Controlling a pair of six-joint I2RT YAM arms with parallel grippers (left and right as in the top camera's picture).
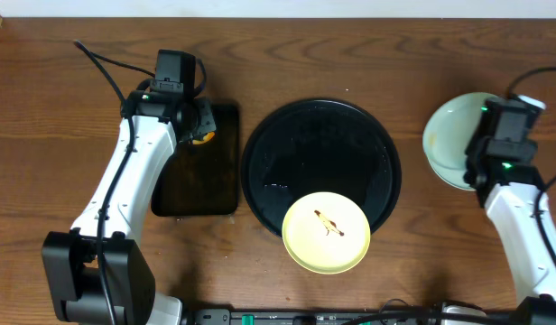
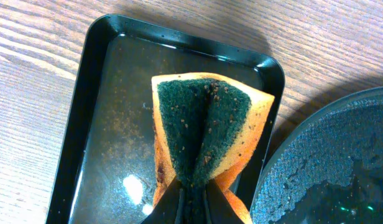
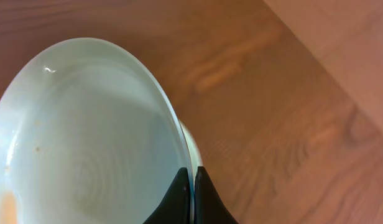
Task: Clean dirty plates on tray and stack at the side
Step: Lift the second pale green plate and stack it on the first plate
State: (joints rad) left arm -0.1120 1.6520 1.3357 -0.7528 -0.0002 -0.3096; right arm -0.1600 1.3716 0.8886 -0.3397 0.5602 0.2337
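My right gripper lowers and releases the mint-green plate (image 3: pixel 86 124) onto the first pale plate (image 3: pixel 192 147) next. That first plate's edge shows just below the gripper and the held plate's rim.
A pale yellow plate (image 1: pixel 326 232) with a brown streak sits on the front rim of the large round black tray (image 1: pixel 269 144). My right gripper (image 3: pixel 193 175) is shut on the rim of a mint-green plate (image 3: pixel 86 124), held at the table's right side (image 1: pixel 449 135). A second pale plate edge (image 3: pixel 191 146) shows just under it. My left gripper (image 2: pixel 193 186) is shut on a folded orange sponge with a green scouring face (image 2: pixel 204 124), held over the small rectangular black tray (image 2: pixel 92 93). The round tray's wet edge shows in the left wrist view (image 2: pixel 328 162).
The small rectangular tray (image 1: pixel 183 194) lies left of the round tray and holds a film of dirty water. Bare wooden table surrounds both trays. The table's far edge runs along the top of the overhead view.
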